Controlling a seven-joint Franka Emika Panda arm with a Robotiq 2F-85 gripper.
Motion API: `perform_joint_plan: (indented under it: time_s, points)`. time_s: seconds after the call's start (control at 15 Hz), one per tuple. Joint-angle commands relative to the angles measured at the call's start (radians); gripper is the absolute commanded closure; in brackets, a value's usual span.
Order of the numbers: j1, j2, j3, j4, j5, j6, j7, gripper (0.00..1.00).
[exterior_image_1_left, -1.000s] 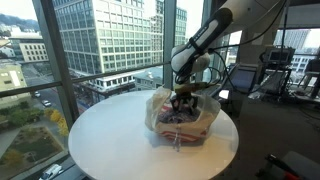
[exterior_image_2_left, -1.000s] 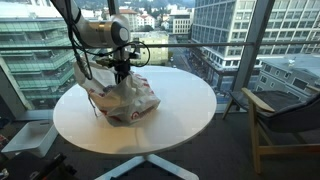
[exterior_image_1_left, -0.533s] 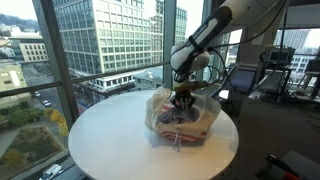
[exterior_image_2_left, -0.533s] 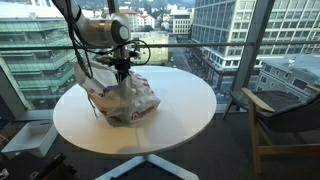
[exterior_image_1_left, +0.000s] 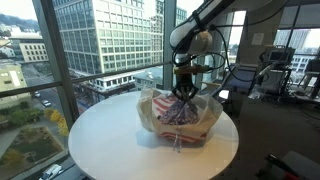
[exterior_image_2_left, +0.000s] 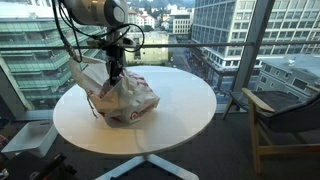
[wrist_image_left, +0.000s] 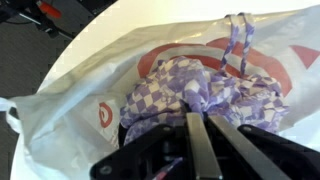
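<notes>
Next, my gripper rises high and carries the cloth over the bare table beside the bag to release it, because the cloth's folds still fill the bag's opening.
A white plastic bag (exterior_image_1_left: 153, 117) with a red logo lies on the round white table (exterior_image_1_left: 100, 140), and it is seen again as the bag (exterior_image_2_left: 132, 100) in the opposite exterior view. A purple-and-white checkered cloth (wrist_image_left: 185, 85) fills its open mouth. My gripper (wrist_image_left: 204, 118) is shut, its two fingers pressed together on a fold of that cloth. In an exterior view the gripper (exterior_image_1_left: 183, 93) hangs above the bag with the cloth (exterior_image_1_left: 178, 110) drawn up in a peak beneath it. The gripper (exterior_image_2_left: 115, 76) also stands just over the bag's top.
The table (exterior_image_2_left: 170, 120) stands beside tall windows. An armchair (exterior_image_2_left: 285, 110) sits past one side of it. Monitors and other equipment (exterior_image_1_left: 268, 70) stand behind the arm. The cloth's ties (wrist_image_left: 238, 40) trail toward the table's rim (wrist_image_left: 120, 35).
The jaws have closed on the cloth inside the bag. The arm has then risen, pulling the cloth up into a peak in the bag's mouth.
</notes>
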Motion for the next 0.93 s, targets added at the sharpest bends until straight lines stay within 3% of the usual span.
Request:
perform_joint_plan:
  time_s: [0.0, 0.47, 0.87]
  points:
    - [-0.015, -0.141, 0.020, -0.018, 0.050, -0.091, -0.015, 0.99]
    - [-0.029, -0.458, 0.042, -0.068, 0.027, -0.070, 0.048, 0.98]
    - [-0.077, -0.700, 0.086, -0.007, 0.040, -0.077, 0.134, 0.98]
